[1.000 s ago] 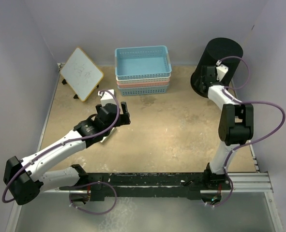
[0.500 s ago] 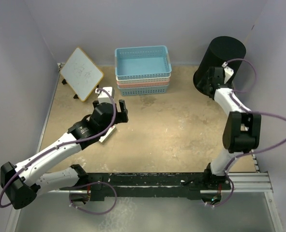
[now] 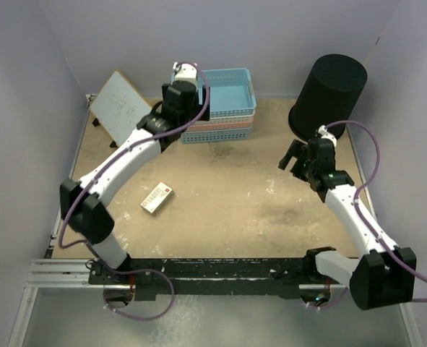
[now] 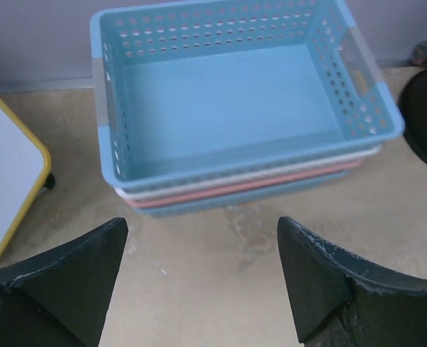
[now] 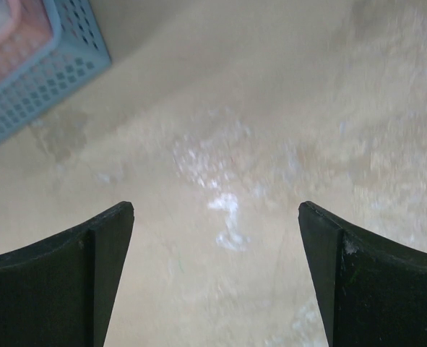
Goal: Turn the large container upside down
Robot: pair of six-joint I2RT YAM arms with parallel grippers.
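Note:
My left gripper should turn next and lower its open fingers astride the blue basket's near side (image 3: 225,115) (image 4: 264,165), since that side is below it, running along the fingers' spread.
The large container (image 3: 329,92) is a tall black wastebasket at the far right corner, standing on the table with a flat black end facing up. Its black edge shows at the right of the left wrist view (image 4: 426,116). My right gripper (image 3: 294,160) is open and empty, apart from the container, a little in front of it and to its left. In the right wrist view (image 5: 214,206) it is over bare table. My left gripper (image 3: 186,108) is open and empty at the front left of the stacked baskets; they lie just ahead in its wrist view (image 4: 200,223).
A stack of blue, white and pink lattice baskets (image 3: 214,101) stands at the back middle, also in the left wrist view (image 4: 235,108); its corner shows in the right wrist view (image 5: 32,65). A small whiteboard (image 3: 121,110) leans at the back left. A small box (image 3: 157,197) lies left of centre.
My right gripper has left the container's side and pulled back toward me and left. My left arm has swung from mid-table to the baskets, uncovering the small box.

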